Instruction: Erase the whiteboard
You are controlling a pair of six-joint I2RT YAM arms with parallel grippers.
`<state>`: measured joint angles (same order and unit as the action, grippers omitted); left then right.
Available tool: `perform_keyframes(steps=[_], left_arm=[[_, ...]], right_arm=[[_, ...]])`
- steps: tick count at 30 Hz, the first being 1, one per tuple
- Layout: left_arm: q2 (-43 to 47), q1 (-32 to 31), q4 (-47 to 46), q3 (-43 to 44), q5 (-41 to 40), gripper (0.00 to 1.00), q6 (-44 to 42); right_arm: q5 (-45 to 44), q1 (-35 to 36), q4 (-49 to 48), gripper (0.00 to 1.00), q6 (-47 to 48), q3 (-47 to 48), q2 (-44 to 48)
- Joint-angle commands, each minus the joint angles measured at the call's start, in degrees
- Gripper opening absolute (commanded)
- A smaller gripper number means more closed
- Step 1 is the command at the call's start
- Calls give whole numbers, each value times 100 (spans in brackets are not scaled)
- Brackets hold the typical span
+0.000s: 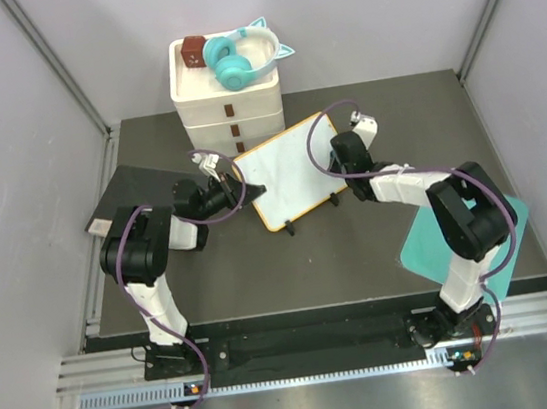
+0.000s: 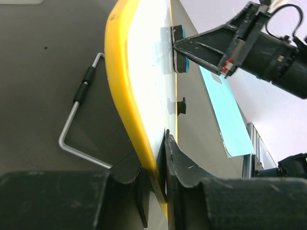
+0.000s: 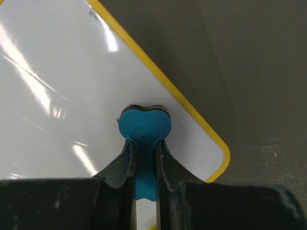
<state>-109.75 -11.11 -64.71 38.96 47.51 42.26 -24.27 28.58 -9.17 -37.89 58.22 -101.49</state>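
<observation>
I will move my right gripper back and down off the clean white surface to let go of the eraser on the bare mat (image 1: 326,264), because the mat is below and back of my gripper.
The whiteboard (image 1: 291,167), white with a yellow frame, stands tilted on the dark mat in front of the drawer stack. My left gripper (image 1: 248,190) is shut on its left edge; in the left wrist view (image 2: 156,179) the yellow frame (image 2: 125,91) runs between the jaws. My right gripper (image 1: 342,170) is shut on a blue eraser (image 3: 144,128) and presses it flat against the white surface (image 3: 57,72) near the board's corner. The eraser also shows in the left wrist view (image 2: 180,52). The board's surface looks clean where it shows.
A white drawer stack (image 1: 227,100) with teal headphones (image 1: 239,58) and a red cube (image 1: 194,51) stands behind the board. A dark grey pad (image 1: 135,187) lies at left. A teal cutting board (image 1: 480,238) lies under the right arm. The board's wire stand (image 2: 79,115) is behind it.
</observation>
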Motion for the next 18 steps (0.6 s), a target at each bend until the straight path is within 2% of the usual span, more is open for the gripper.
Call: perform_keyframes(steps=[1, 4, 8, 13, 18], left_arm=[[-187, -260, 881, -152, 408, 0, -877], [-195, -260, 890, -143, 409, 0, -886], [-204, -251, 907, -134, 391, 0, -895], [-204, -260, 934, -125, 400, 0, -921], [-213, -260, 951, -117, 382, 0, -939]], right_arm=[[-412, -212, 1330, 0, 361, -83, -652], [-333, -212, 1129, 0, 370, -248, -495], [-175, -212, 759, 0, 361, -644, 294], [37, -90, 899, 0, 353, -1004, 1236], [-289, 743, 1312, 0, 291, -1540, 2403]])
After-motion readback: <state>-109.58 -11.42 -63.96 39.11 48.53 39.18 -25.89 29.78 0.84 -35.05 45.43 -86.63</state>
